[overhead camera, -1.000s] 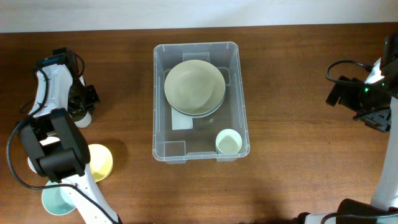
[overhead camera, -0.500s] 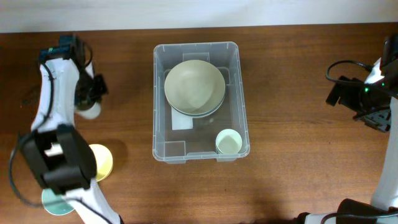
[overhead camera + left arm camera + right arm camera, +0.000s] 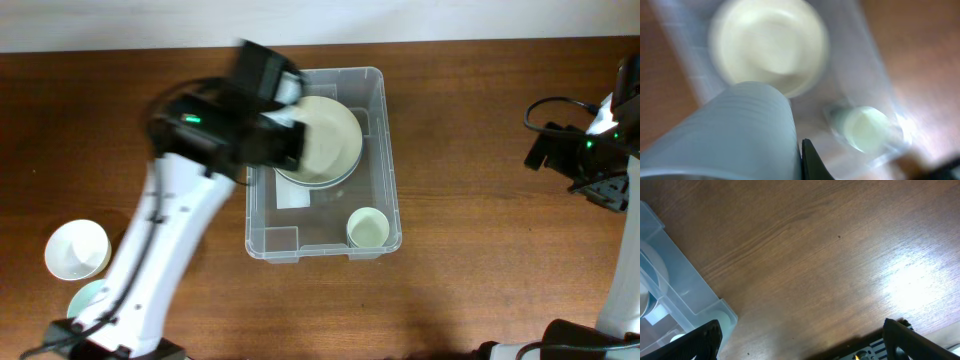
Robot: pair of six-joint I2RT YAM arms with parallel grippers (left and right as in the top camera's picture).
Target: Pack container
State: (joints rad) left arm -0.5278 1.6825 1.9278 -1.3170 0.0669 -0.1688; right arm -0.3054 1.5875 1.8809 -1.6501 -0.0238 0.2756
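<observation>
The ribbed cup should next swing back past the cream bowl in my left gripper, then go down over the open, empty opening of the pale green cup (image 3: 368,228) (image 3: 868,129).
The container (image 3: 390,150) is a large clear bin at the table's middle. It holds a big cream bowl (image 3: 325,135), a small pale green cup (image 3: 367,228) in its near right corner, and a white label (image 3: 293,195) on its base. My left gripper (image 3: 288,138) is blurred over the bin's left rim, shut on a pale ribbed cup (image 3: 735,130). The left wrist view shows the bowl (image 3: 772,45) and green cup (image 3: 867,127) below. My right gripper (image 3: 600,188) is open and empty over bare wood, far right of the bin.
A white cup (image 3: 77,250) and a teal cup (image 3: 85,300) stand at the near left, the teal one partly hidden by the left arm. The right wrist view shows the container's corner (image 3: 675,285) at its left edge and the wooden table (image 3: 830,255).
My left arm has swung fast from the far left to over the container's left side, carrying the pale cup. The white cup at the near left is now uncovered. The right arm has not moved.
</observation>
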